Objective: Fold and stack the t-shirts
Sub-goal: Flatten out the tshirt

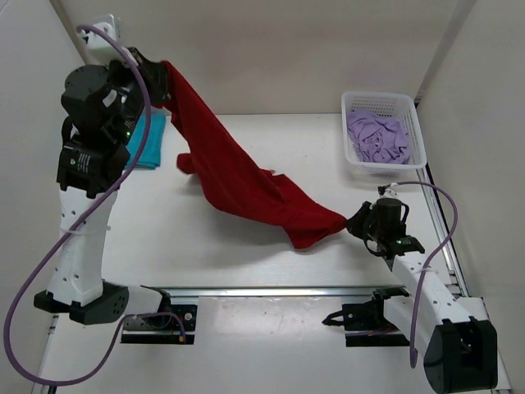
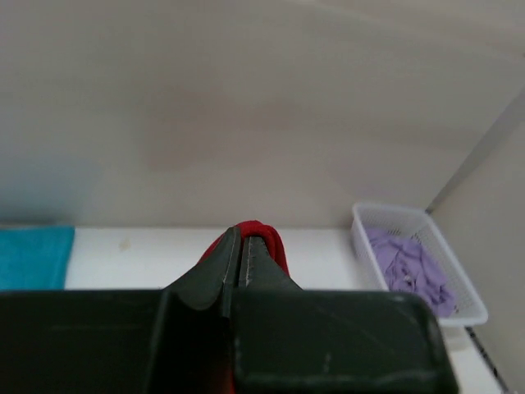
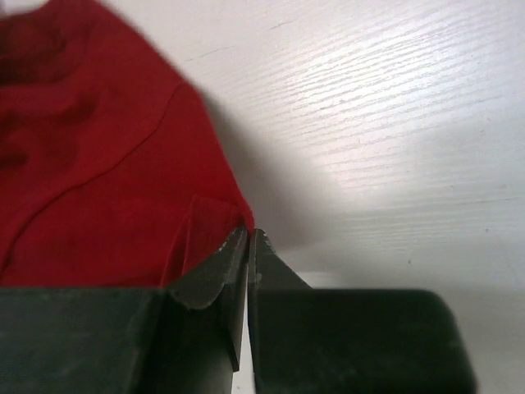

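Next, my left gripper first shifts in from the side and lowers toward the table beside the teal t-shirt (image 1: pixel 150 139), since the dark red t-shirt's bunched edge hangs high.
The dark red t-shirt (image 1: pixel 238 176) stretches from the raised left gripper (image 1: pixel 166 82) down to the right gripper (image 1: pixel 351 222) low over the table. My left gripper (image 2: pixel 244 238) is shut on a bunched edge of the dark red shirt (image 2: pixel 267 234). My right gripper (image 3: pixel 248 238) is shut on a corner of the dark red shirt (image 3: pixel 98 164). The teal t-shirt (image 1: pixel 150 139) lies folded at the back left, partly behind the left arm; it also shows in the left wrist view (image 2: pixel 33 256). The lilac t-shirt (image 1: pixel 379 138) lies crumpled in the white mesh basket (image 1: pixel 414 135).
The basket (image 2: pixel 373 246) stands at the back right by the wall. A metal rail (image 1: pixel 279 291) runs along the near edge between the arm bases. White walls close in the table at back and sides.
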`<state>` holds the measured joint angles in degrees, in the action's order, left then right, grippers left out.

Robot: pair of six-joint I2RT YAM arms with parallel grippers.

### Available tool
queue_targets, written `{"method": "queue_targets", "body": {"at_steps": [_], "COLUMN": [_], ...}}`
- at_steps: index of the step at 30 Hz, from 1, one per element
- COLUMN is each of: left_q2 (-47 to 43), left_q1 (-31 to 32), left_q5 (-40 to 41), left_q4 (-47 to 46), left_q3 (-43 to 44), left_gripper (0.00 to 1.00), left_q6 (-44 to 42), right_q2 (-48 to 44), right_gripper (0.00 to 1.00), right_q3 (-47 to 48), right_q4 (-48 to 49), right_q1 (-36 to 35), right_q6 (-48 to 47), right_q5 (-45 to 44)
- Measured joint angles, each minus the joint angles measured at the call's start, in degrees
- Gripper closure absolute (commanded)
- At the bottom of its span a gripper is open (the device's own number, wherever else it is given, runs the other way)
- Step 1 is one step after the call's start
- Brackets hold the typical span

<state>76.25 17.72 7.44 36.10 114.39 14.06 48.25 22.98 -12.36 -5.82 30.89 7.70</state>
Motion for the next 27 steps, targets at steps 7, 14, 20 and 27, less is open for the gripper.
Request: {"method": "queue_targets", "body": {"at_steps": [7, 14, 20, 27], "left_q2": [17.6, 51.5, 51.7, 18.2], "left_q1": [-5.4, -10.0, -12.9, -15.5], "left_q5": [-4.5, -8.8, -10.1, -16.0], "left_q4": [-6.1, -3.5, 0.5, -12.4], "left_q3": [5.7, 14.0, 2.5, -32.3], "left_gripper": [1.0, 0.57, 0.02, 0.53], "left_q6": [1.0, 1.0, 3.0, 8.7], "right_q2": [4.0, 4.6, 4.4, 2.6], "right_gripper": [1.0, 1.0, 1.0, 1.0], "right_q3": [0.1, 0.1, 0.1, -0.7], "right_q4": [2.2, 2.5, 2.6, 3.9], "right_q1": [1.3, 1.9, 1.9, 0.1], "right_q6": [0.5, 0.6, 0.7, 1.3], "right_q5": [0.7, 1.2, 1.8, 2.1]}}
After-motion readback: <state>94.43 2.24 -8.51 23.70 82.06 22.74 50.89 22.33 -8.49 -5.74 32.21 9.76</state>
